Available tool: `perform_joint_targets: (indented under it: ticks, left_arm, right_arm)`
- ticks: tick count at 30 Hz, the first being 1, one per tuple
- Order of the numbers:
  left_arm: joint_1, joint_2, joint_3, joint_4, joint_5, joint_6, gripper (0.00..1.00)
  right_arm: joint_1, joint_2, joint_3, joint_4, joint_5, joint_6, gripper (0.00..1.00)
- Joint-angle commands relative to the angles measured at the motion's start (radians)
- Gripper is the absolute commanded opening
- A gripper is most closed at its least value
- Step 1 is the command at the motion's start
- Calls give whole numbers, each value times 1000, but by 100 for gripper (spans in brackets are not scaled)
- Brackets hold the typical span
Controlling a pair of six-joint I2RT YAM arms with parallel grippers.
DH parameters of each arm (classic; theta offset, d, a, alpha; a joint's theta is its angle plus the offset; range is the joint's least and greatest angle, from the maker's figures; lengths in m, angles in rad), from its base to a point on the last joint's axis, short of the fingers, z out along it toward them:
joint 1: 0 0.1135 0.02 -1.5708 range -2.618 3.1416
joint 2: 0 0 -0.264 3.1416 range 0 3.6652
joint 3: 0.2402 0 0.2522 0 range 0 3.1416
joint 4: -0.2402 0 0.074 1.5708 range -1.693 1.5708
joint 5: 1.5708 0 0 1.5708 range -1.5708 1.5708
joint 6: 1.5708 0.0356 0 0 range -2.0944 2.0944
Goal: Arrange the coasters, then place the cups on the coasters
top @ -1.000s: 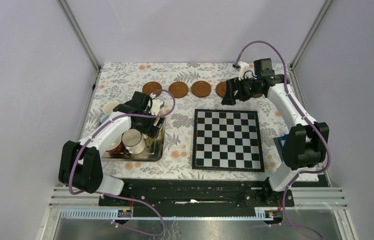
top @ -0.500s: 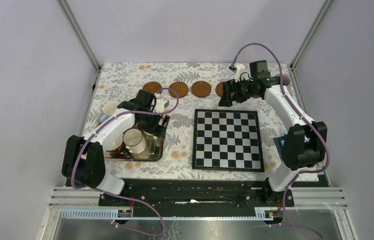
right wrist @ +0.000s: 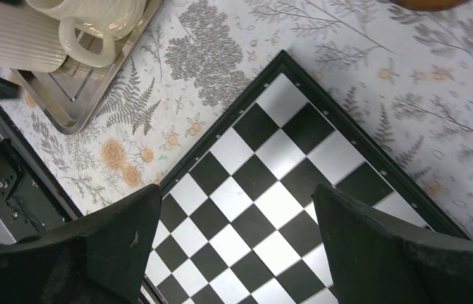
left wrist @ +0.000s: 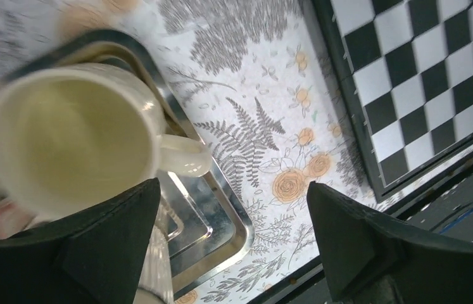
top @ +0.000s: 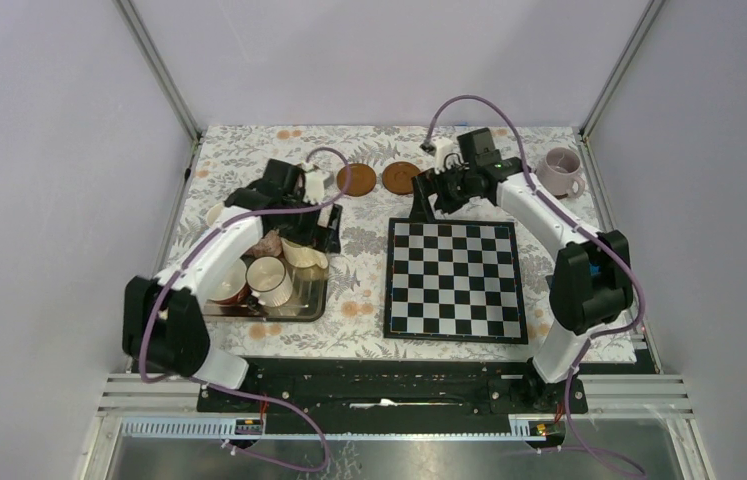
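Note:
The cream-yellow cup's handle sticks out toward the chessboard, so next my right gripper should go left in the top view and down onto it.
Two brown coasters lie in a row at the back; the arms hide the others. A lilac cup stands at the far right. More cups sit in the metal tray: a cream-yellow one, a white ribbed one and a dark-red one. My left gripper hangs open over the tray's corner, the cream-yellow cup beside its left finger. Over the chessboard's far-left corner, my right gripper is open and holds nothing.
The black-and-white chessboard lies at centre right on the flowered cloth. A white cup peeks out behind the left arm. Metal frame posts stand at the back corners. A blue object lies behind the right arm.
My right arm has swung left from the far-right coasters to the chessboard's corner, uncovering the lilac cup. My left gripper's jaws have widened and the arm has shifted toward the back.

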Motion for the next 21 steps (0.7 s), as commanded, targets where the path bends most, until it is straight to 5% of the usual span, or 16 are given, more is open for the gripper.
perform_joint_targets:
  ticks: [1,12,21]
  left_arm:
    - [98,-171,94,70,29,-95,97]
    - [461,-317,199,70,29,-233,99]
    - [545,-327,162,138,50,-317,99]
  right_arm:
    - [81,45,64,31,56,19,96]
    - [382,196,247,-67,273,-30,93]
    - [548,332,383,-77,433,-39,92]
